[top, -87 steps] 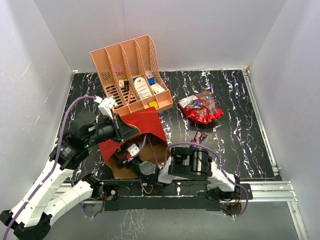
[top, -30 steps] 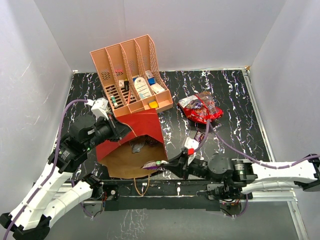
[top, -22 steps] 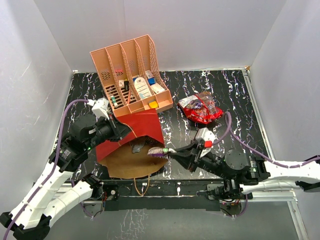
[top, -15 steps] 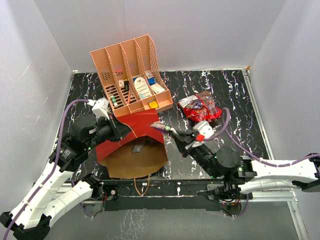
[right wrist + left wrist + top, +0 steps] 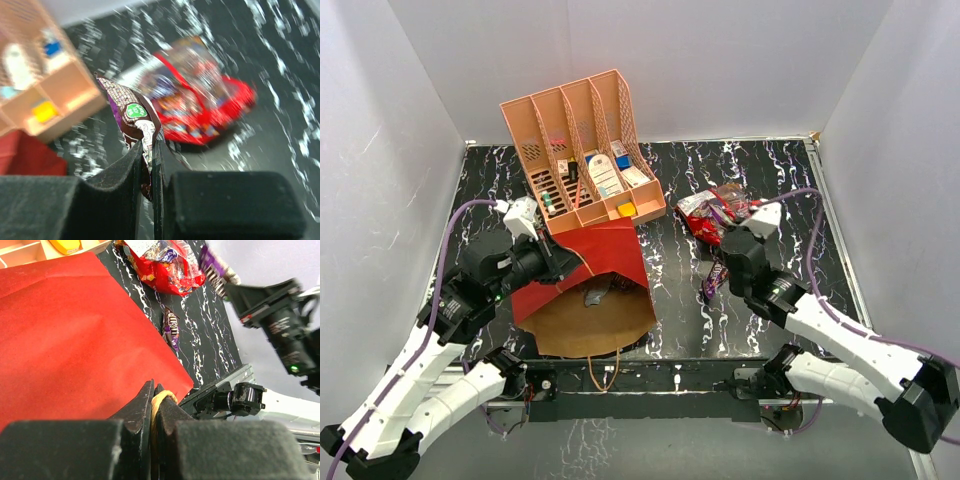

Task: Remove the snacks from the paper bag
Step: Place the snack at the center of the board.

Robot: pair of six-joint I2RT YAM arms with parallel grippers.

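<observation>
My right gripper should next pull back from the red snack bag and lower the purple-brown pack onto the bare mat beside the dark candy pack, to let go of it there.
The paper bag [image 5: 605, 255] lies tipped on the mat, red outside, with its brown inside [image 5: 590, 322] facing the near edge. My left gripper [image 5: 156, 392] is shut on the bag's tan cord handle [image 5: 159, 401], beside the red wall [image 5: 75, 340]. A silvery wrapper [image 5: 596, 293] lies inside the mouth. My right gripper [image 5: 150, 148] is shut on a purple-brown candy pack [image 5: 131, 114], held above the shiny red snack bag [image 5: 200, 107] [image 5: 722, 216]. A dark candy pack [image 5: 712, 283] [image 5: 171, 330] lies on the mat between bag and right arm.
The salmon-pink organizer [image 5: 582, 150] with small boxes stands just behind the paper bag. White walls close the black marbled mat [image 5: 800, 200] on three sides. The right arm [image 5: 820, 330] stretches across the right half of the mat.
My right gripper has carried the purple pack from the bag's mouth up and to the right, over the red snack bag. The left gripper and paper bag have stayed still.
</observation>
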